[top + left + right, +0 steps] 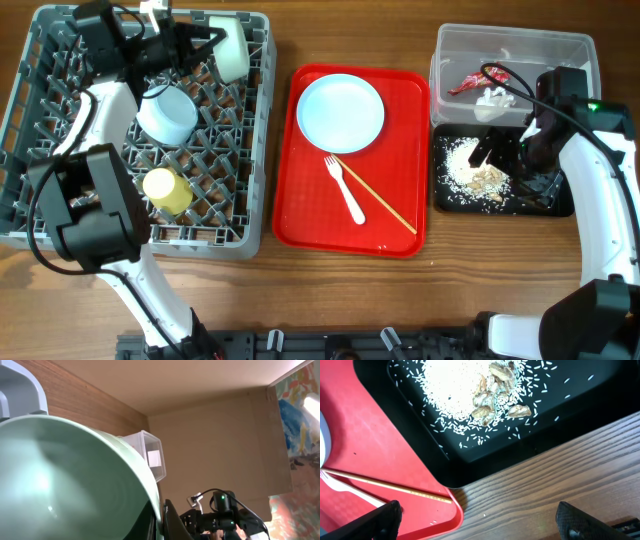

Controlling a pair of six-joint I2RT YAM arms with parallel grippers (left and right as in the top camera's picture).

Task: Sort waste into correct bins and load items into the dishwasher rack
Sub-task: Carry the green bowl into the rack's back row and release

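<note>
The robot will shift its left gripper to the left in the overhead view before it releases the pale green bowl's rim near the rack's side by the red tray.
My left gripper [205, 45] is shut on the rim of the pale green bowl [232, 50], held on its side over the far part of the grey dishwasher rack [250, 215]. The bowl fills the lower left of the left wrist view [70, 480]. The pale blue bowl [167, 112] and the yellow cup [168, 190] sit in the rack. My right gripper [495, 150] is open and empty above the black tray [560, 205] with food scraps [475, 175]; its fingers [480, 522] straddle the tray's corner [470, 467]. The clear tub [570, 45] holds the red wrapper [470, 82] and the tissue [493, 100].
The red serving tray [300, 215] in the middle carries the white plate [340, 112], the white fork [345, 188] and the chopstick [380, 195]. The chopstick [385, 485] and the red tray's corner [445, 515] show in the right wrist view beside bare wood.
</note>
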